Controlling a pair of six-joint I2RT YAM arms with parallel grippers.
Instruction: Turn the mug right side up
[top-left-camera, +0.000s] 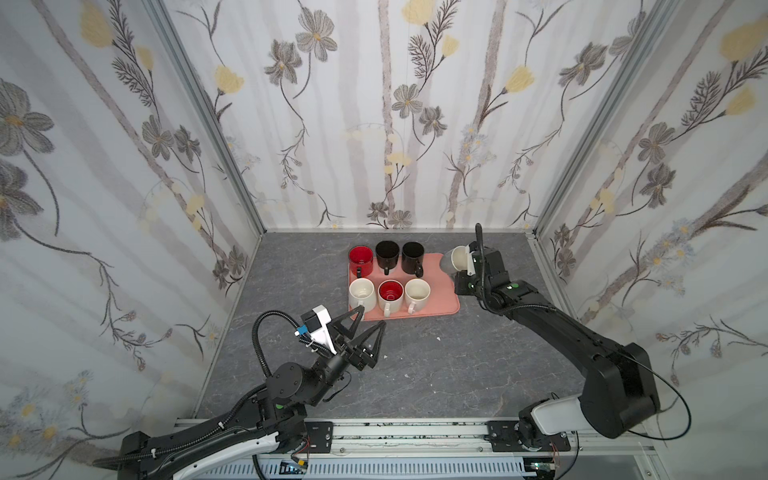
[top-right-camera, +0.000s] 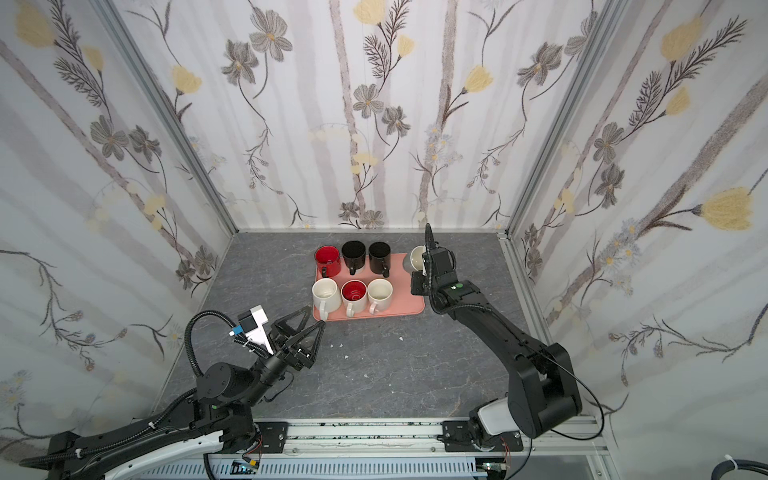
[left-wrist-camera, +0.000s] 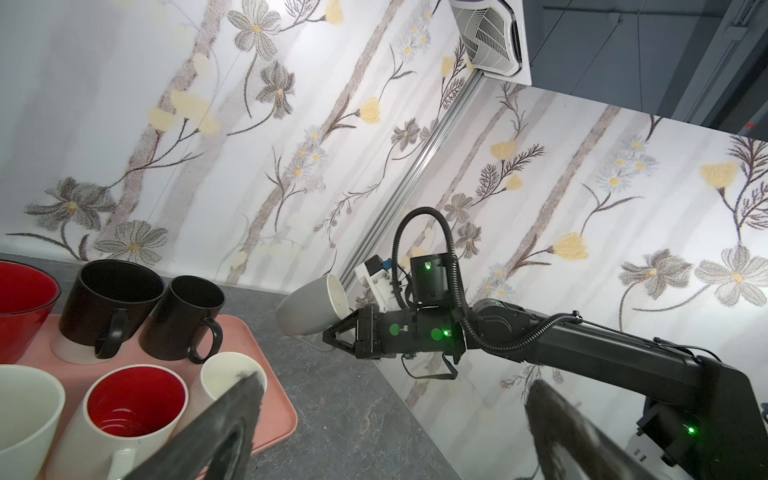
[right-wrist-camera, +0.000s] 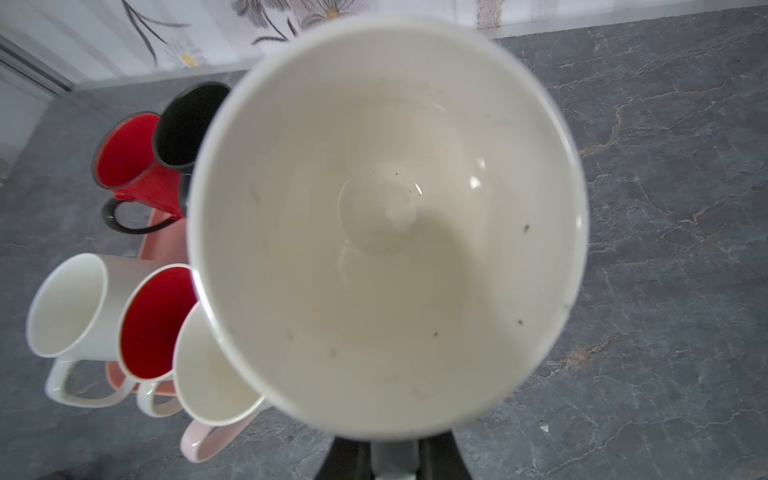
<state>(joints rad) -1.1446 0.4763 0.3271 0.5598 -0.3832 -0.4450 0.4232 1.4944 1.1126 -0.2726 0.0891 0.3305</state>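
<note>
My right gripper will next tip downward and lower the mug onto the tray's empty back corner (top-left-camera: 433, 263) to let go of it, because that corner is below the gripper toward the black mugs.
A grey mug with a cream inside (top-left-camera: 456, 258) (top-right-camera: 415, 258) hangs tilted on its side in the air, just past the right edge of the pink tray (top-left-camera: 442, 293). Its mouth faces the right wrist camera (right-wrist-camera: 386, 224). My right gripper (top-left-camera: 457, 275) (left-wrist-camera: 332, 332) (right-wrist-camera: 395, 453) is shut on the mug's handle, under the mug (left-wrist-camera: 311, 305). My left gripper (top-left-camera: 371, 316) (top-right-camera: 316, 316) (left-wrist-camera: 395, 386) is open and empty, raised by the tray's front left corner.
Several mugs stand upright on the tray (top-right-camera: 409, 291): a red one (top-left-camera: 360, 257) and two black ones (top-left-camera: 387, 252) at the back, two white ones (top-left-camera: 361, 292) and a red-lined one (top-left-camera: 390, 293) in front. Floral walls close three sides.
</note>
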